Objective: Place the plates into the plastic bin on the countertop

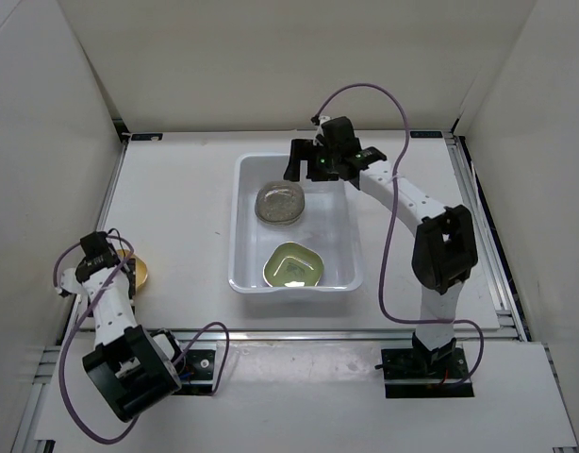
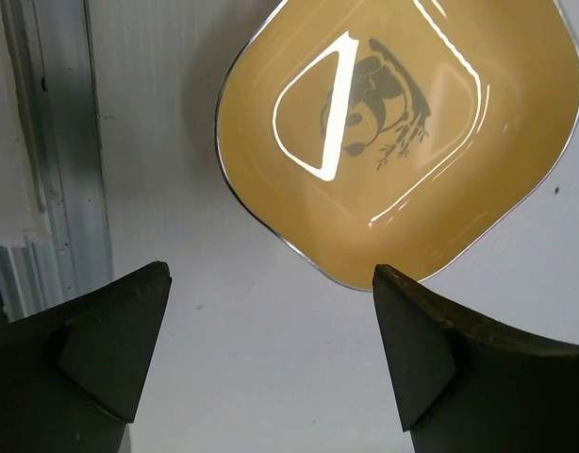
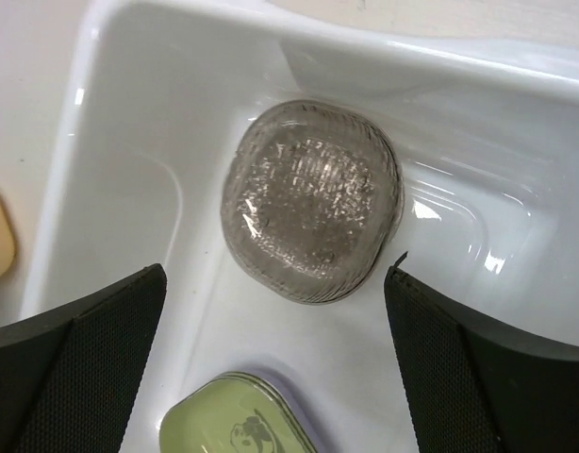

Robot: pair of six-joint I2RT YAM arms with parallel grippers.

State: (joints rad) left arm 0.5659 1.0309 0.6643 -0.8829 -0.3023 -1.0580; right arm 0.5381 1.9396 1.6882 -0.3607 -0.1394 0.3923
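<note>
My left gripper lowers slightly outward onto the yellow-orange plate's near rim facing the side bar (image 2: pixel 266 225) next, because that part of the plate's rim lines up between its open fingers.
The white plastic bin (image 1: pixel 245 226) stands mid-countertop. Inside lie a round greyish speckled plate (image 1: pixel 279 203) at the far end and a light-green plate (image 1: pixel 293 265) at the near end. Both show in the right wrist view: the speckled plate (image 3: pixel 311 200) and the green plate (image 3: pixel 235 421). My right gripper (image 3: pixel 275 283) is open and empty above the bin's far end (image 1: pixel 318 162). A yellow-orange plate (image 2: pixel 393 132) lies on the countertop at the left (image 1: pixel 139 274). My left gripper (image 2: pixel 271 283) is open just short of it, one fingertip (image 2: pixel 398 293) near its rim.
The countertop (image 1: pixel 176 198) has a metal rail (image 1: pixel 299 332) along its front edge and white walls on three sides. In the left wrist view a metal side rail (image 2: pixel 54 142) runs close to the yellow-orange plate. A purple cable loops from the right arm (image 1: pixel 393 236).
</note>
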